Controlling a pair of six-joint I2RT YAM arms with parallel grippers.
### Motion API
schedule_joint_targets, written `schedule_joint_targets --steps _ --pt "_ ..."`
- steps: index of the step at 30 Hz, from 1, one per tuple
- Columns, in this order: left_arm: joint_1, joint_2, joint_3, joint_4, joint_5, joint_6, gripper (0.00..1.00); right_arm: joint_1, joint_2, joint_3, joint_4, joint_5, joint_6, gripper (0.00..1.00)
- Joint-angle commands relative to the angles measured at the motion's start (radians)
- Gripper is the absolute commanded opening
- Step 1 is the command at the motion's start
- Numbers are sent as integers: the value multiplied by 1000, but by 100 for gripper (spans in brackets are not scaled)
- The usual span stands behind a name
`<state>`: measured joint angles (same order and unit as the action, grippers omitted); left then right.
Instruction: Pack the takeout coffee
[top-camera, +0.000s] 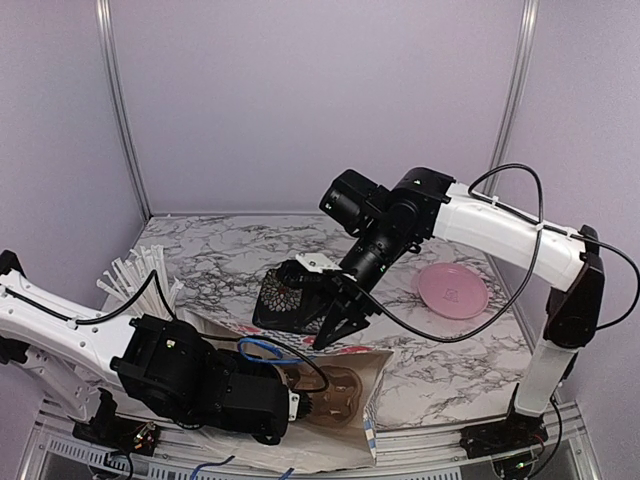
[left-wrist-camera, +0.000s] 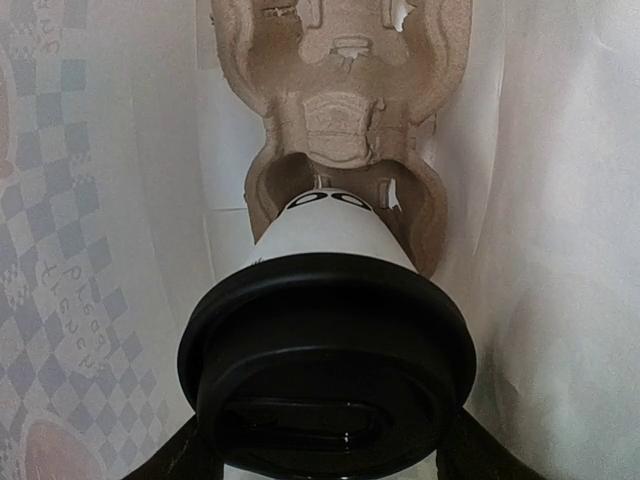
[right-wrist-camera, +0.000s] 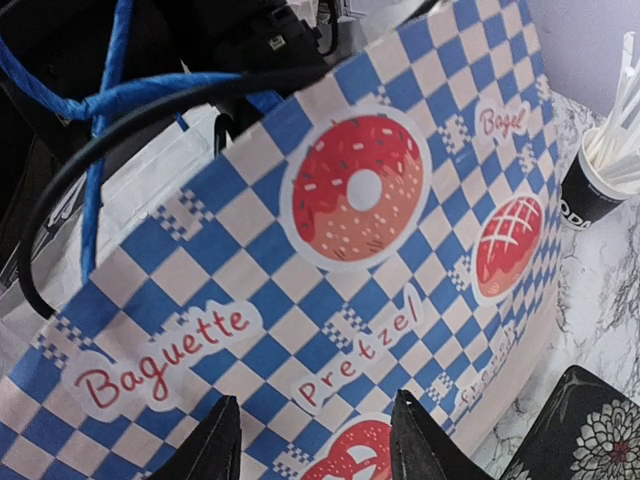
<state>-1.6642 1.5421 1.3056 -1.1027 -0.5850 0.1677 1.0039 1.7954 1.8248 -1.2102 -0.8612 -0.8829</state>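
The cup's base already sits inside the carrier's near pocket (left-wrist-camera: 350, 183), so next I should move my left gripper outward, keep the coffee (left-wrist-camera: 330, 235) there and release it.
The takeout coffee (left-wrist-camera: 330, 235), a white paper cup with a black lid (left-wrist-camera: 326, 345), sits between my left gripper's (left-wrist-camera: 328, 465) fingers. It is held inside the paper bag (left-wrist-camera: 90, 300), its base at the near pocket of a brown pulp cup carrier (left-wrist-camera: 340, 110). In the top view my left gripper (top-camera: 300, 405) reaches into the bag (top-camera: 378, 372) over the carrier (top-camera: 342, 388); the cup is hidden there. My right gripper (top-camera: 340, 330) is open and empty just above the bag's far edge. The right wrist view shows its open fingers (right-wrist-camera: 315, 402) over the blue checked side of the bag (right-wrist-camera: 330, 290).
A short black cup of white straws (top-camera: 140, 275) stands at the left and shows in the right wrist view (right-wrist-camera: 598, 180). A black floral-printed item (top-camera: 283, 300) lies behind the bag. A pink plate (top-camera: 452, 291) lies at the right. Cables (right-wrist-camera: 95, 130) hang near the bag's mouth.
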Motion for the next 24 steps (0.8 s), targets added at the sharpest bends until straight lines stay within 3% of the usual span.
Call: schedule_joint_targets --steps 1,8,15,24 --pt "-4 -24 -59 38 -41 35 28 52 4 65 -42 -8 9 48" --pt "-3 -53 -112 111 -82 108 27 68 19 110 -33 38 27 48" --pt "-3 -77 -73 109 -88 114 27 41 30 137 -45 33 22 48" --pt "2 -78 -77 115 -2 139 27 1 14 137 -57 60 12 49"
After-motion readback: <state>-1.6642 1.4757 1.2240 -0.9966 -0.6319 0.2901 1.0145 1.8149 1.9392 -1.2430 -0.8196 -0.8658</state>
